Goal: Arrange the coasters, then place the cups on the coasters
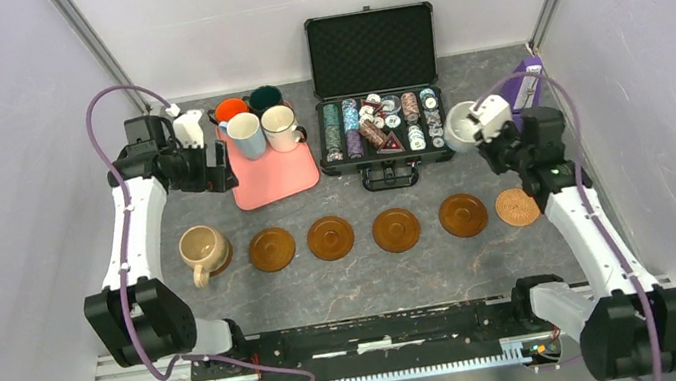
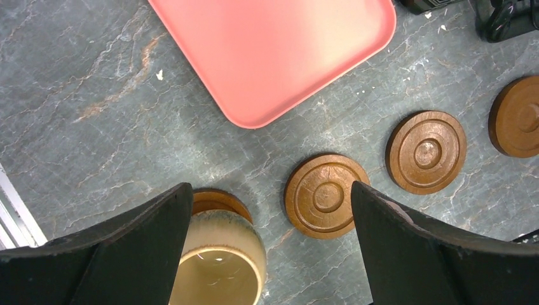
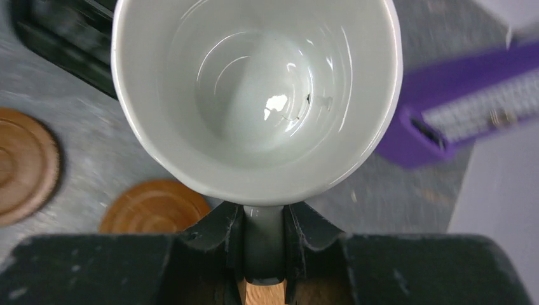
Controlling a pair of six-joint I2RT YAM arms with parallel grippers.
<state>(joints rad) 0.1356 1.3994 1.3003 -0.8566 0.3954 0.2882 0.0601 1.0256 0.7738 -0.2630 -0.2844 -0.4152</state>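
The white cup will go onto the tan woven coaster [image 1: 517, 206] [image 3: 265, 294] next, because the coaster is empty. My right gripper will move back and down to set the cup there and let go of the handle.
Several brown wood coasters lie in a row [image 1: 272, 249] [image 1: 331, 237] [image 1: 395, 229] [image 1: 463, 214], with a tan woven coaster [image 1: 517, 206] at the right end. A tan cup [image 1: 202, 249] stands on the leftmost coaster [image 2: 219, 202]. Orange [image 1: 231, 110], dark green [image 1: 265, 98], light blue [image 1: 245, 136] and dark-rimmed white [image 1: 281, 126] cups stand on the pink tray [image 1: 277, 181]. My right gripper [image 3: 264, 222] is shut on the handle of a white cup [image 3: 257, 95], held above the table by the case's right end. My left gripper [image 2: 270, 190] hangs open by the left edge of the pink tray, behind the tan cup [image 2: 219, 254].
An open black case [image 1: 378, 93] of poker chips stands behind the coaster row, its handle toward the coasters. A purple object [image 1: 526, 87] lies at the back right by the wall. Walls close in on both sides.
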